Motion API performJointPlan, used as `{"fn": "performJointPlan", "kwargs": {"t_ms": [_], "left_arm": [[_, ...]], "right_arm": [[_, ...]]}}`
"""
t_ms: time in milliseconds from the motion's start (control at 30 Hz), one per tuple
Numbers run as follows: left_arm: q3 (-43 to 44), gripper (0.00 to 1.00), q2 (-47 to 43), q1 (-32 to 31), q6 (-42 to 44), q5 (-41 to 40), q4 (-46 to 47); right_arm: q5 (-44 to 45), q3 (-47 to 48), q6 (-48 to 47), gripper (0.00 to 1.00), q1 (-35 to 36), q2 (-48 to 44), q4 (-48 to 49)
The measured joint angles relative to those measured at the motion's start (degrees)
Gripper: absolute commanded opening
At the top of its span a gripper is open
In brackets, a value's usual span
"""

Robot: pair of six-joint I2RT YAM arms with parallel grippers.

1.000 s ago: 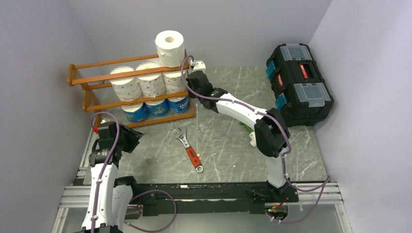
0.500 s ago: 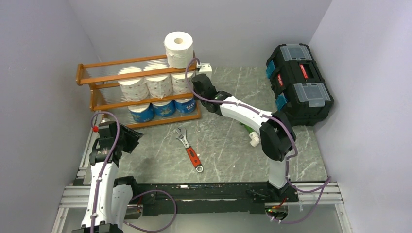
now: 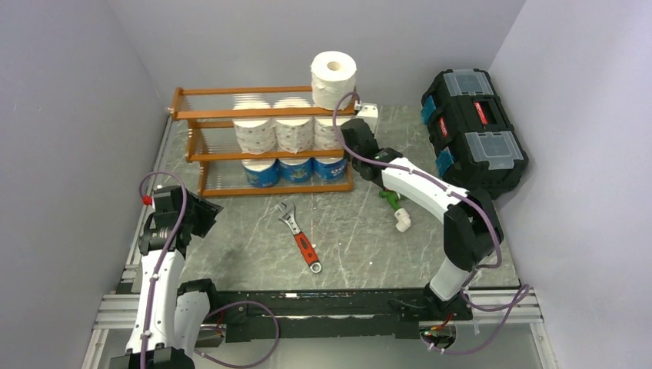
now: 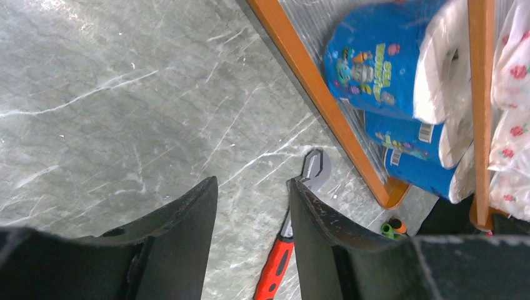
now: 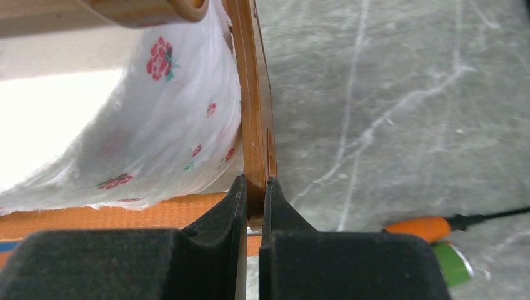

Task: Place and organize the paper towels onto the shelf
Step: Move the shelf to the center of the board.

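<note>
My right gripper drags the shelf's post back and to the right in the top view next. It releases it over the tabletop by the toolbox (image 5: 400, 112), since there is still a gap between the shelf and the toolbox.
The shelf (image 3: 254, 114) is an orange-brown wooden rack standing at the back of the table. A plain white paper towel roll (image 3: 334, 78) stands on its top right corner. Rolls with reddish print (image 3: 274, 134) fill the middle tier, and blue-wrapped rolls (image 3: 296, 170) the bottom tier. My right gripper (image 3: 355, 131) is at the rack's right end. In the right wrist view that gripper (image 5: 255, 184) is shut on the upright post (image 5: 250, 125), beside a printed roll (image 5: 156, 125). My left gripper (image 3: 206, 217) hovers open and holds nothing over the front left; its wrist view (image 4: 253, 184) shows the rack's bottom rail (image 4: 312, 94) and blue rolls (image 4: 369, 62).
A red-handled wrench (image 3: 301, 237) lies on the marble tabletop in front of the rack, also seen past the left fingers as a wrench (image 4: 275, 269). A black toolbox (image 3: 473, 131) sits at the back right. A green pipe-like piece and an orange-handled screwdriver lie by the right arm. Walls close in on three sides.
The shelf has slid right along the table and squared up, all its rolls riding with it, with my right gripper shut on its end post. My left arm shifted only slightly.
</note>
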Motion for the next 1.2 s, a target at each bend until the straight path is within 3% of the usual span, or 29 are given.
{"fn": "performJointPlan", "kwargs": {"t_ms": [533,1200], "left_arm": [[6.93,0.52,8.41,0.02,-5.03,-1.53,0.92],[21.27,0.56,25.83,0.13,-9.77,-6.01,11.76]], "right_arm": [[3.85,-8.22,1.6,0.0,-8.46,-8.2,-2.03],[6.16,-17.31,1.22,0.0,-9.81,-17.44,-1.49]]}}
